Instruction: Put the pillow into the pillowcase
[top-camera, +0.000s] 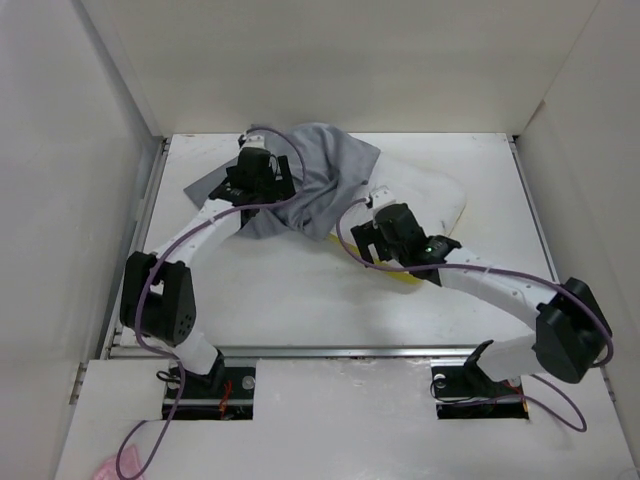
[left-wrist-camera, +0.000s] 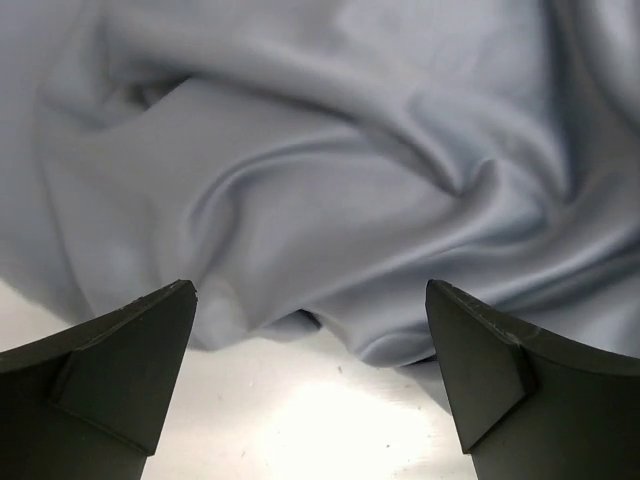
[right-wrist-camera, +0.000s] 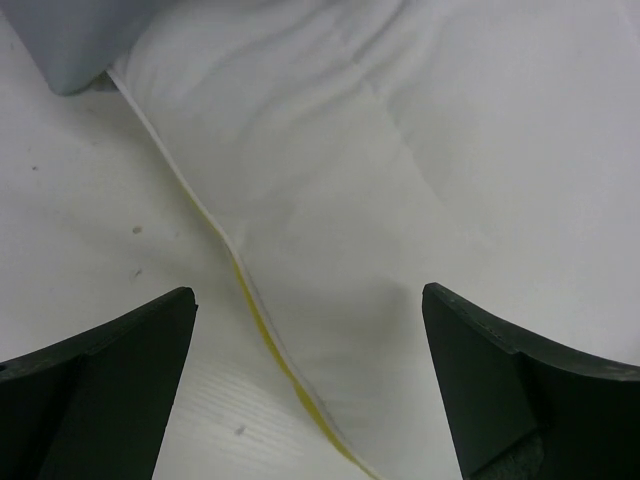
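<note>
My right gripper moves down toward the pillowcase (top-camera: 320, 175) onto the pillow's trimmed edge next. That edge lies below the gripper's fingers and to their left in the top view.
The grey pillowcase (top-camera: 320, 175) lies crumpled at the back of the table, draped partly over the white pillow (top-camera: 432, 195). My left gripper (top-camera: 262, 172) hangs over the pillowcase's left part, open, with grey folds (left-wrist-camera: 330, 190) just beyond its fingertips and bare table between them. The pillow's yellow-trimmed edge (right-wrist-camera: 262, 330) runs diagonally between the jaws of my right gripper (top-camera: 385, 222), which is open and hovers over the pillow's left front edge. A grey corner of the pillowcase (right-wrist-camera: 75, 45) shows at the upper left of the right wrist view.
White walls enclose the table (top-camera: 300, 290) on the left, back and right. A metal rail (top-camera: 330, 351) runs along the near edge by the arm bases. A pink object (top-camera: 105, 467) lies at the bottom left, off the table.
</note>
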